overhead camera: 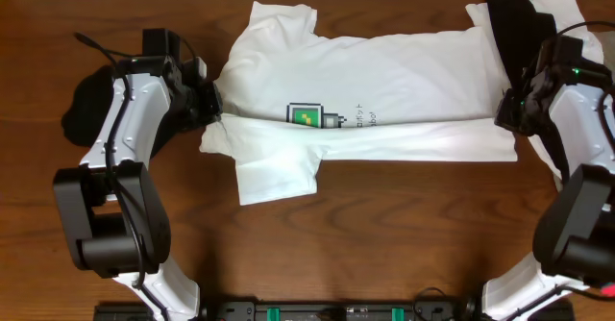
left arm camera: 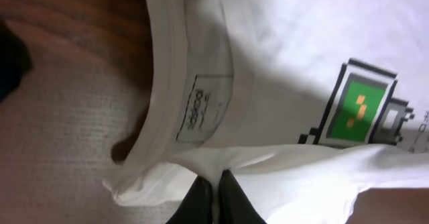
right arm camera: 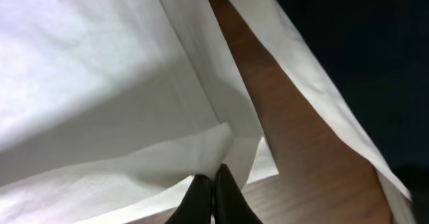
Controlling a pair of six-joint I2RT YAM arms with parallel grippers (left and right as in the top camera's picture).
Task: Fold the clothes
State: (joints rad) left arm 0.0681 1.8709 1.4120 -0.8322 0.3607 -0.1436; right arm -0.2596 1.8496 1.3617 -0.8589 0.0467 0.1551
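Observation:
The neck label [left arm camera: 204,108] is still uncovered, so my left gripper will next move outward and toward the green robot print, then let go of the fold over that label.
The clothes in hand are a white T-shirt [overhead camera: 384,81] lying sideways on the table, collar to the left, hem to the right. Its near long edge is folded over toward the middle, just below the green robot print [overhead camera: 309,116]. One sleeve [overhead camera: 279,175] sticks out toward the front. My left gripper [overhead camera: 217,111] is shut on the fold beside the collar; in the left wrist view its gripper [left arm camera: 214,174] pinches white cloth below the neck label [left arm camera: 204,108]. My right gripper [overhead camera: 504,114] is shut on the fold at the hem, as the right wrist view's gripper [right arm camera: 213,170] shows.
A black garment [overhead camera: 514,23] lies over another white one [overhead camera: 577,9] at the back right, close to my right arm. A dark garment [overhead camera: 82,105] sits at the left edge behind my left arm. Bare wooden table [overhead camera: 404,225] runs along the front.

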